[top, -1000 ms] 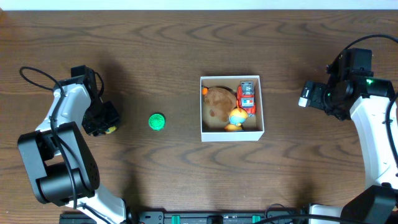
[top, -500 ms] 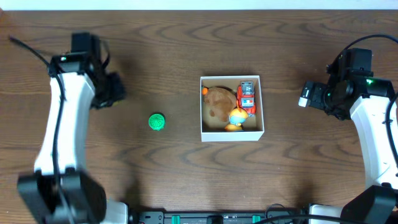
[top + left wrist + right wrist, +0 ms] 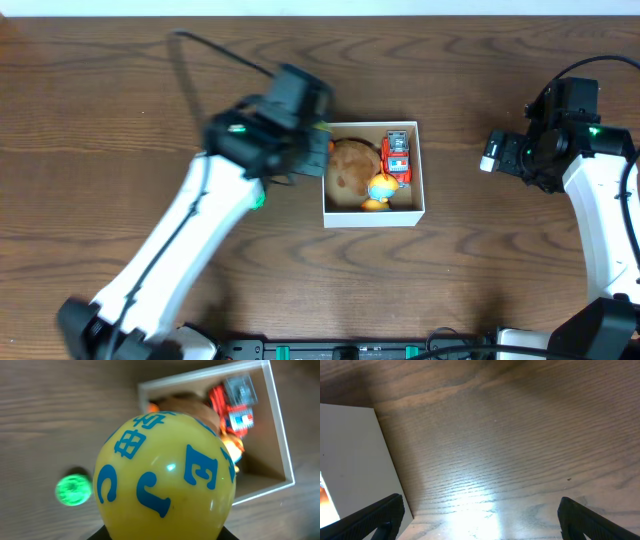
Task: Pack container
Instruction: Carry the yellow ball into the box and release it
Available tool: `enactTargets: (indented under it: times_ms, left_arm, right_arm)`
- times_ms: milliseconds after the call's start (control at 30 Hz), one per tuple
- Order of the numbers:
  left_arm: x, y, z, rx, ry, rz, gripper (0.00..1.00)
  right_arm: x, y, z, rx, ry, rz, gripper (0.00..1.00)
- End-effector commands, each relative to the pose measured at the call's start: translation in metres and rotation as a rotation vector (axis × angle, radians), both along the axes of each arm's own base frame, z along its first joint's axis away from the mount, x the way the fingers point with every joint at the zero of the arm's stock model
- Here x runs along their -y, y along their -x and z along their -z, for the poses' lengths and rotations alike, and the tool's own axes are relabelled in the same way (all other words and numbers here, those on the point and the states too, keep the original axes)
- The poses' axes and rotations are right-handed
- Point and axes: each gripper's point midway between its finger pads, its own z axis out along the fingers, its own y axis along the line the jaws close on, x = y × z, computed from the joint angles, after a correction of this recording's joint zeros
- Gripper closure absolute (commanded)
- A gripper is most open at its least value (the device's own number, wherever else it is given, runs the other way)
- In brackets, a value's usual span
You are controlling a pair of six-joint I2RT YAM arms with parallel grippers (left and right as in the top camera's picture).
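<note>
The box's near corner (image 3: 343, 205) by the green ridged toy is bare, so I will move my left gripper back and down over that spot next to release the yellow ball.
The container (image 3: 373, 218) is a small white-walled square box at the table's middle, and it also shows in the left wrist view (image 3: 281, 435). In it lie a brown round toy (image 3: 350, 168), a red toy truck (image 3: 398, 158) and a yellow-orange duck (image 3: 381, 188). My left gripper (image 3: 303, 135) is above the box's left edge, shut on a yellow ball with blue letters (image 3: 165, 475) that fills the left wrist view. My right gripper (image 3: 485, 520) is open and empty, right of the box (image 3: 350, 455).
A small, round, ridged green thing like a cap (image 3: 73, 490) lies on the wood left of the box. In the overhead view my left arm hides most of it. My right arm (image 3: 600, 190) stands at the table's right side.
My left arm has swung from the table's far left to the box's left edge, carrying the yellow ball. The right arm has not moved.
</note>
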Motion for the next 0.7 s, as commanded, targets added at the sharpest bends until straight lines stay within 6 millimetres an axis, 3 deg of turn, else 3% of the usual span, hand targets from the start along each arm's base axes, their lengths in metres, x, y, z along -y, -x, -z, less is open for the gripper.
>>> enactTargets:
  times_ms: [0, 233, 300, 467, 567, 667]
  left_arm:
    - [0.023, 0.008, 0.033, -0.062, -0.054, 0.07, 0.73]
    - [0.043, 0.02, 0.086, -0.184, -0.147, 0.129, 0.71]
    - [0.043, 0.02, 0.092, -0.197, -0.157, 0.129, 0.49]
    - [0.042, 0.019, 0.092, -0.195, -0.156, 0.126, 0.19]
    - [0.036, 0.017, 0.086, -0.184, -0.161, 0.114, 0.16]
    - [0.02, 0.013, 0.066, -0.149, -0.164, 0.075, 0.15]
  right_arm:
    - [0.0, 0.001, 0.004, -0.012, -0.009, 0.003, 0.01]
    - [0.0, 0.001, 0.004, -0.012, -0.009, 0.003, 0.01]
    - [0.0, 0.002, 0.004, -0.012, -0.009, 0.003, 0.01]
    - [0.0, 0.001, 0.004, -0.012, -0.009, 0.002, 0.01]
    - [0.0, 0.002, 0.004, -0.012, -0.009, 0.002, 0.01]
    - [0.0, 0.002, 0.004, -0.012, -0.009, 0.002, 0.01]
